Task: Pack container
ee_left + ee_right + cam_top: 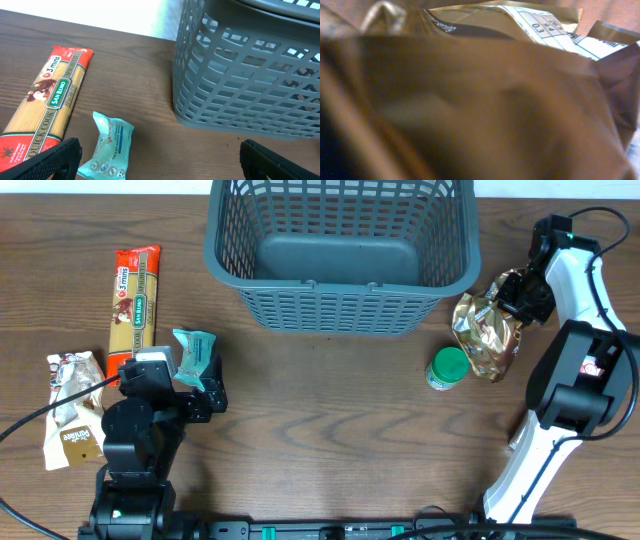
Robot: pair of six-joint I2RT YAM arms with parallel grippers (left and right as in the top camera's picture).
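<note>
I will next lift my right gripper over the basket's side and lower it to the empty near part of the basket's bottom to release the gold bag (485,335).
The container, a dark grey-blue lattice basket (340,305), stands empty at the back centre; its wall also shows in the left wrist view (250,75). My left gripper (203,388) is open and empty (160,167), well above the table, with a teal tissue pack (192,352) on the table below it. My right gripper (520,292) is at the upper right corner of a crumpled gold foil bag (485,335). The bag fills the right wrist view (470,100) and hides the fingers.
A red spaghetti pack (134,298) lies at the left, also in the left wrist view (47,102). A white and brown snack bag (72,412) lies at the far left. A small jar with a green lid (448,368) stands beside the gold bag.
</note>
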